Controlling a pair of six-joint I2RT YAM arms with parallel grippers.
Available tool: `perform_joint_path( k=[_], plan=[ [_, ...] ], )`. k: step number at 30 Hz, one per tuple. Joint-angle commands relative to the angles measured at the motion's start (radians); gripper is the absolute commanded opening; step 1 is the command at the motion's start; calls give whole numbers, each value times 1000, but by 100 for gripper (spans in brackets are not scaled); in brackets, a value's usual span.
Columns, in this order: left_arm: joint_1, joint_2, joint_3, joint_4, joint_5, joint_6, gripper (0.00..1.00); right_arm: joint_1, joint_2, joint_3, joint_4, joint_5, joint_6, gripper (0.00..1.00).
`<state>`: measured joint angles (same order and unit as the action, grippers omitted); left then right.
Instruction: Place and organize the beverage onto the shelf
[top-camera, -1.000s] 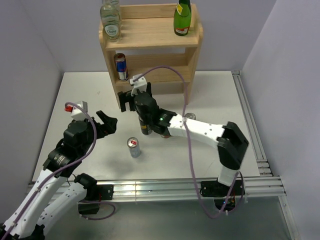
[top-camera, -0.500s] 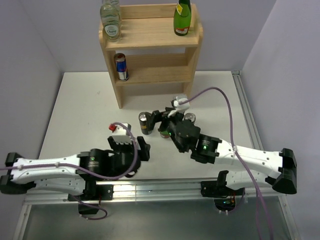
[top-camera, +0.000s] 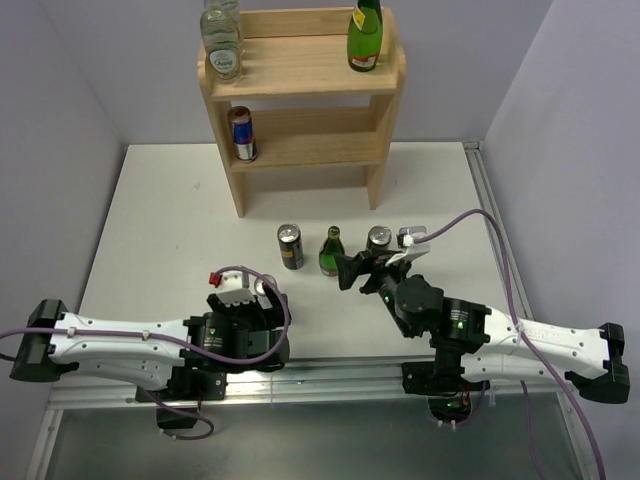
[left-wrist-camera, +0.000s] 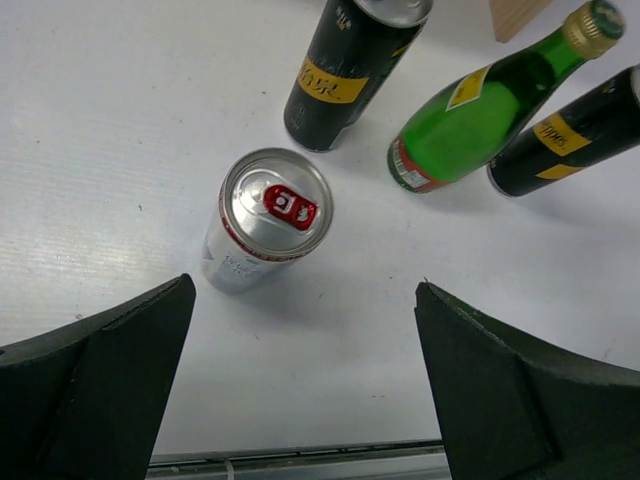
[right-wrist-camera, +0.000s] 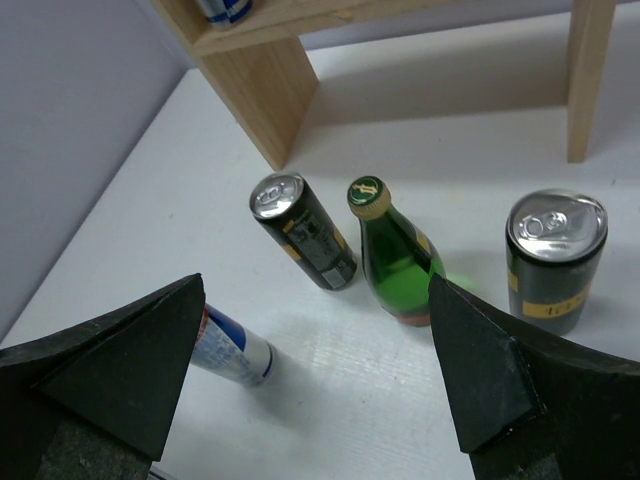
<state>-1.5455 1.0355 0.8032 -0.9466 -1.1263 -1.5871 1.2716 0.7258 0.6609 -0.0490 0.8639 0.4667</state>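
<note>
I will lower my left gripper and reach outward until its fingers are around the sides of the silver can (left-wrist-camera: 268, 218), which is still beyond the ends of its open fingers.
The wooden shelf (top-camera: 300, 75) stands at the back with a clear bottle (top-camera: 222, 45) and a green bottle (top-camera: 365, 38) on top and a blue can (top-camera: 241, 133) on the middle tier. On the table stand a black can (top-camera: 290, 246), a small green bottle (top-camera: 331, 252) and another black can (top-camera: 379, 240). My left gripper (top-camera: 262, 298) is open and empty, just short of a silver can (left-wrist-camera: 268, 218). My right gripper (top-camera: 358, 270) is open and empty, near the green bottle (right-wrist-camera: 395, 255) and the black cans (right-wrist-camera: 305, 232).
The shelf's left leg (right-wrist-camera: 262, 95) stands behind the black can. A metal rail (top-camera: 330, 375) runs along the near table edge and another along the right edge (top-camera: 500, 250). Grey walls close in at the back and both sides.
My right arm has drawn back from the shelf front to the near right, leaving the black can standing. My left arm has dropped low along the near edge, its gripper now by the silver can.
</note>
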Motion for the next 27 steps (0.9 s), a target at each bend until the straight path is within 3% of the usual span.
perform_joint_path(
  k=[1, 6, 9, 10, 14, 18, 22, 27],
  plan=[
    [-7, 26, -76, 121, -44, -45, 99, 9, -14, -17, -43, 43, 52, 100],
    [1, 100, -170, 161, -79, -145, 99, 11, -11, -27, -49, 40, 66, 100],
    [54, 104, -217, 363, -46, 42, 99, 9, -17, -40, -55, 34, 76, 100],
    [102, 86, -238, 432, -20, 170, 99, 11, -17, -46, -57, 34, 81, 100],
    [214, 15, -399, 893, 80, 479, 99, 12, -38, -57, -80, 35, 89, 100],
    [321, 32, -452, 1057, 141, 621, 99, 12, -63, -75, -101, 41, 96, 100],
    [357, 98, -458, 1204, 175, 762, 99, 12, -78, -90, -109, 49, 99, 100],
    [403, 236, -434, 1313, 207, 828, 99, 12, -83, -92, -117, 58, 96, 100]
  ],
)
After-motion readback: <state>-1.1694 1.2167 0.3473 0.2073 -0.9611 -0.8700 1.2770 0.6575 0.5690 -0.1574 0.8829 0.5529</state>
